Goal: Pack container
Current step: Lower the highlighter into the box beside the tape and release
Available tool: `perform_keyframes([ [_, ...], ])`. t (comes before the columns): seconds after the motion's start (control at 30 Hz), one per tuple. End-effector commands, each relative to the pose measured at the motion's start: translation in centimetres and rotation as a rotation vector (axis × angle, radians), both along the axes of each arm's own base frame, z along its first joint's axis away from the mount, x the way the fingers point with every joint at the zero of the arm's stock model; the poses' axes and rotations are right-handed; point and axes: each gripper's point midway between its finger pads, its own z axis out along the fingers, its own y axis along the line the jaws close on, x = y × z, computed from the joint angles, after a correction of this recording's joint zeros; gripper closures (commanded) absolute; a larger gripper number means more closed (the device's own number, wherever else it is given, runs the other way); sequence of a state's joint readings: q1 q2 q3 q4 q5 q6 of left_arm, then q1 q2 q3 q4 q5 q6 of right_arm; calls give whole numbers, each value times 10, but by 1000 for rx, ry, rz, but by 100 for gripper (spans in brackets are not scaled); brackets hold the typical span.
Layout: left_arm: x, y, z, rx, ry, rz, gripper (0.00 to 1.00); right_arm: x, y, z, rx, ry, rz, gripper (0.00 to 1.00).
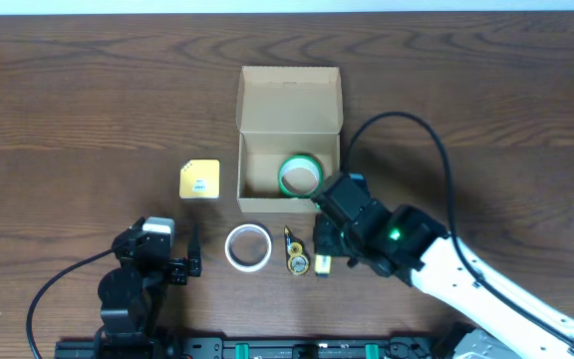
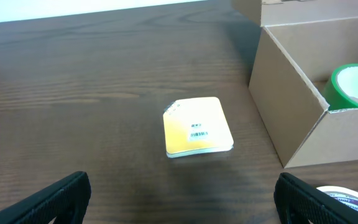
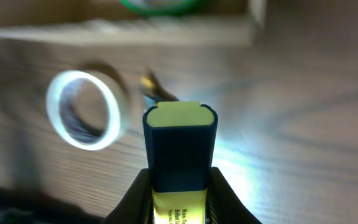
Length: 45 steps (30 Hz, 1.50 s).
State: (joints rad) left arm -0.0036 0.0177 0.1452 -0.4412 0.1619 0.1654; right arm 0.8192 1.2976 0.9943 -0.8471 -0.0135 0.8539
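My right gripper should move the highlighter outward over the near side of the box, then down next to the green tape roll (image 1: pixel 299 175).
The container (image 1: pixel 289 100) is an open brown cardboard box with its flap lid laid back. A green tape roll (image 1: pixel 299 175) lies inside it. The box (image 2: pixel 284 93) and the green roll (image 2: pixel 353 84) also show in the left wrist view. My right gripper (image 1: pixel 325 244) is just in front of the box's right corner, shut on a yellow highlighter with a dark cap (image 3: pixel 180 143). In its wrist view the right gripper (image 3: pixel 180 199) clamps the highlighter's barrel. My left gripper (image 2: pixel 182 205) is open and empty, low at the front left (image 1: pixel 182 261).
A white tape roll (image 1: pixel 248 247) lies in front of the box and also shows in the right wrist view (image 3: pixel 86 111). A small yellow-and-black object (image 1: pixel 295 251) lies beside it. A yellow square pad (image 1: pixel 199 179) sits left of the box, ahead of my left gripper (image 2: pixel 196 126).
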Motion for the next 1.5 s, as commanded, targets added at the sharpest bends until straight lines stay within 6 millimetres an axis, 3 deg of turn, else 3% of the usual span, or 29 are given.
perform_keyframes([
  [0.0,-1,-1,-9,9,19,-13,5,26,1,29,-26,-139,36,99],
  [0.03,-1,-1,-9,9,19,-13,5,40,2,42,-29,-188,44,99],
  [0.1,-1,-1,-9,9,19,-13,5,55,2,50,-32,-216,49,99],
  [0.27,-1,-1,-9,9,19,-13,4,106,-6,59,-84,-261,54,99],
  [0.4,-1,-1,-9,9,19,-13,4,146,1,54,-135,-273,96,99],
  [0.5,-1,-1,-9,9,19,-13,5,163,6,42,-174,-263,122,99],
  [0.8,-1,-1,-9,9,19,-13,5,165,7,-14,-263,-147,173,99],
  [1.27,-1,-1,-9,9,19,-13,5,161,10,-37,-314,-111,208,98],
  [1.33,-1,-1,-9,9,19,-13,5,160,14,-38,-313,-116,218,86],
  [1.47,-1,-1,-9,9,19,-13,5,161,18,-36,-305,-132,223,78],
])
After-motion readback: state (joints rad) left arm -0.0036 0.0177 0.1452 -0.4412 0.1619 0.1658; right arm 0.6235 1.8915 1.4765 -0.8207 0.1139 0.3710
